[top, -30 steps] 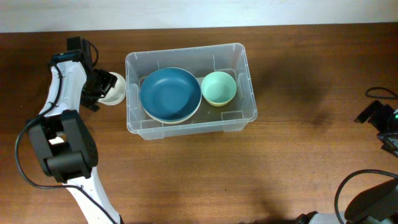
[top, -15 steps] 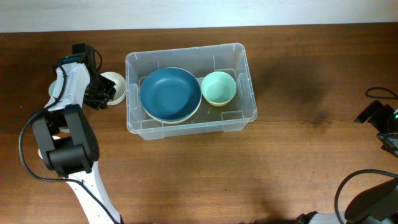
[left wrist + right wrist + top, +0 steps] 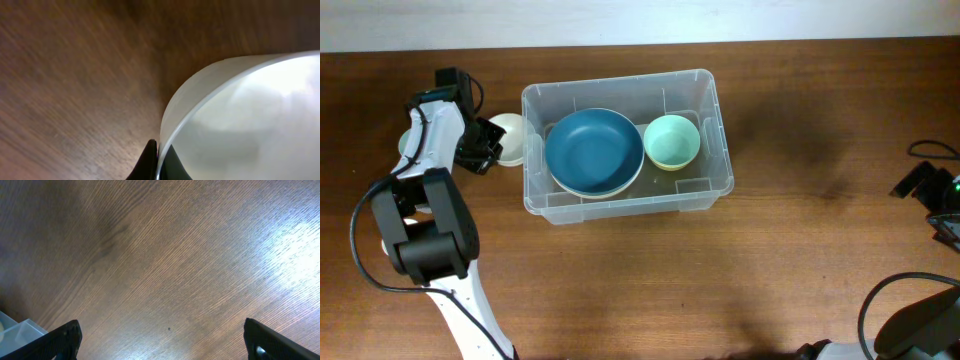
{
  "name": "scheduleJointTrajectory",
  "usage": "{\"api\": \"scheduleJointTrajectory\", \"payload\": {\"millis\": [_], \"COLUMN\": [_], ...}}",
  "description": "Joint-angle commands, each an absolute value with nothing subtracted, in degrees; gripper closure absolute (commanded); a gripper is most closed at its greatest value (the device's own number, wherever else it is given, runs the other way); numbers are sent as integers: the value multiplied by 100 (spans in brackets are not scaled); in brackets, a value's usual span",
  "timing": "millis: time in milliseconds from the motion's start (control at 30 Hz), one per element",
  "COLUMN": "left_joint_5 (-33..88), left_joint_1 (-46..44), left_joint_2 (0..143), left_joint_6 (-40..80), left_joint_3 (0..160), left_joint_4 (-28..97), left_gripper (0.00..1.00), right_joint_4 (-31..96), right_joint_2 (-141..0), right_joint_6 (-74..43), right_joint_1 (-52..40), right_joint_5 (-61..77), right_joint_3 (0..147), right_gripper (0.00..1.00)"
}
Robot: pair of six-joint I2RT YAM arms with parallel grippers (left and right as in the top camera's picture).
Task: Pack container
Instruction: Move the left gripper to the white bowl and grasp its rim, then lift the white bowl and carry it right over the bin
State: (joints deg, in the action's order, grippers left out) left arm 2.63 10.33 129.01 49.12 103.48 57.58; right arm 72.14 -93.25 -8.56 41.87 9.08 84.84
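The pale green bowl (image 3: 671, 141) stands empty. The left gripper rises past the blue bowl next, then lowers and releases the white bowl (image 3: 510, 138) inside the green one.
The container (image 3: 717, 120) is a clear plastic bin in the middle of the table. Inside it lie a blue bowl (image 3: 593, 152) and a smaller pale green bowl (image 3: 671, 141). A white bowl (image 3: 510, 138) sits just outside the bin's left wall. My left gripper (image 3: 484, 149) is shut on that bowl's left rim. In the left wrist view the white bowl (image 3: 240, 120) fills the right side, and the left gripper (image 3: 159, 165) pinches its rim with one finger outside and one inside. My right gripper (image 3: 162, 347) hangs open over bare wood, holding nothing.
The right arm (image 3: 923, 182) stays at the table's far right edge, well away from the bin. A corner of the bin (image 3: 12, 332) shows at the lower left of the right wrist view. Dark wooden tabletop (image 3: 800, 250) surrounds the bin.
My left gripper has closed onto the white bowl's rim. The bowl has shifted slightly right, up against the bin's left wall. The right arm has not moved.
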Motion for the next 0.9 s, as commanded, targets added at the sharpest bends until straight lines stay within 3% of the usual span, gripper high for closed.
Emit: {"api": "scheduleJointTrajectory", "payload": {"millis": [0,233,433,733,867], "left_joint_5": [176,108,110,-161,307], "left_joint_1": [1068,1068,1066,1041,746], "left_joint_2": [12984,12980,12980,12975,12975], "left_joint_6": [4845,4311,3498,3000,2598], "left_joint_3": [10322,10728,12092,15126,16339], "left_joint_4": [5616,5312,5334,6403,7279], "left_gripper": [99,99,99,99,99], "right_joint_4": [7212,7212,7212,7212,7212], "right_joint_2": [-9225,-9225,-9225,-9225,-9225], "right_joint_6": [-838,-838,-838,-838,-838], "right_joint_1": [4202,4202,4202,4202,4202], "right_joint_5": [923,923,923,923,923], "right_joint_3": [8479,8479,8479,8479,8479], "right_gripper": [1,1,1,1,1]}}
